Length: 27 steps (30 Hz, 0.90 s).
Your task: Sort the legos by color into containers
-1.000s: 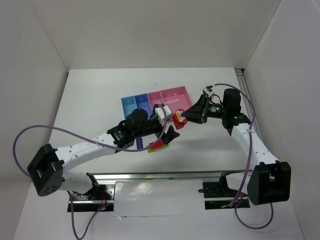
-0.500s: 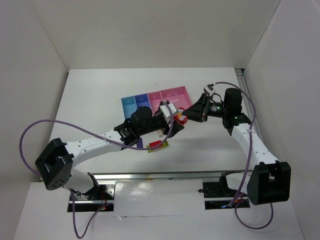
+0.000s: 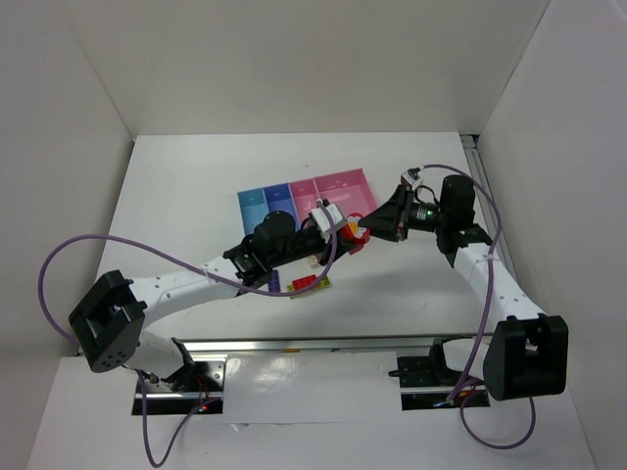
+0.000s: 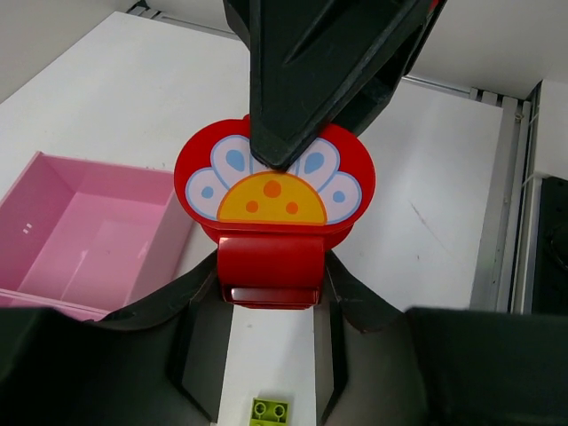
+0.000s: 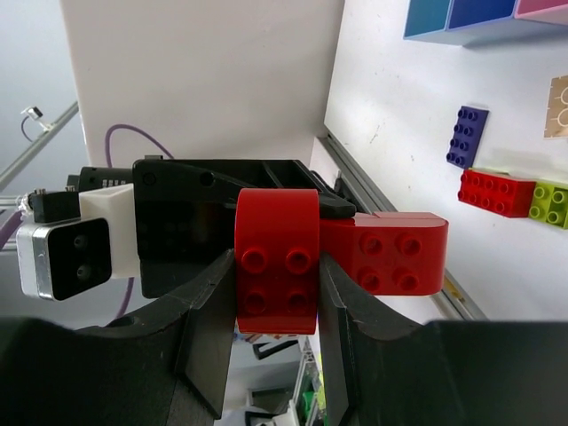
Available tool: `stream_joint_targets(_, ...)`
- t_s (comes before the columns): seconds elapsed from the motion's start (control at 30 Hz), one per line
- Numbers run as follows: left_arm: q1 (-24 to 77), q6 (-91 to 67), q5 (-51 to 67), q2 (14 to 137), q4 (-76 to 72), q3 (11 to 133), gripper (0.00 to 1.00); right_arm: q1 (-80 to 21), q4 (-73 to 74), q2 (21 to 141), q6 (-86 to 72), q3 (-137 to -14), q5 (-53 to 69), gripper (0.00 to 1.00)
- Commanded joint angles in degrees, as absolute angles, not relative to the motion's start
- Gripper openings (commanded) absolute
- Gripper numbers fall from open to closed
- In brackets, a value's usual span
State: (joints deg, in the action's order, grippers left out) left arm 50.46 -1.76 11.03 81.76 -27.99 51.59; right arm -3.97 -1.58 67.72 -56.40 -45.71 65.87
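My right gripper is to move outward and down over the wider pink container [image 3: 345, 192] next, because the bottom of that container is clear for the red lego.
A chunky stepped red lego [image 3: 355, 232] with a flower print [image 4: 273, 191] hangs in the air between both arms. My right gripper [image 5: 277, 293] is shut on its rounded studded block [image 5: 277, 262]. My left gripper [image 4: 272, 288] has its fingers [image 4: 200, 311] against both sides of the piece's lower block, shut on it. On the table below lie a red brick [image 5: 494, 192], a lime green brick [image 5: 550, 202], a purple brick [image 5: 466, 136] and a beige brick [image 5: 559, 105]. The containers, light blue [image 3: 253, 207], darker blue [image 3: 279, 201], pink [image 3: 306, 196] and wider pink [image 3: 345, 188], sit just behind.
The left arm [image 3: 196, 284] stretches low across the table's front toward the middle. A metal rail [image 3: 313, 343] runs along the near edge. White walls close in the left, back and right sides.
My left gripper shifted slightly sideways at the red piece that the right gripper holds and closed its fingers on it. The right gripper barely moved.
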Motion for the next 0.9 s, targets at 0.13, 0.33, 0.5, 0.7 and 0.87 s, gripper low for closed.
stream_joint_targets(0.13,50.8,-1.4,11.3,79.5,-30.7,50.9,0.0,-2.5,-6.4,67.2,-58.3,-47.1,69.8,0.23)
stream_joint_targets(0.33,48.4,-2.1,10.8,75.0,-33.0,45.3,0.0,-1.4,-7.2,67.2,-58.7,-47.1,69.3,0.19)
stream_joint_targets(0.5,46.6,-2.8,11.9,74.4,-33.0,44.6,0.0,-1.4,-6.6,67.9,-57.6,-48.6,66.8,0.19)
stream_joint_targets(0.7,45.4,-5.2,10.1,72.0,-28.5,44.0,0.0,-1.9,15.4,69.8,-39.5,-60.4,46.4,0.19)
stream_joint_targets(0.87,44.3,-9.2,7.6,68.1,-17.4,47.5,0.0,-8.2,20.1,75.4,-33.0,-67.6,21.4,0.19)
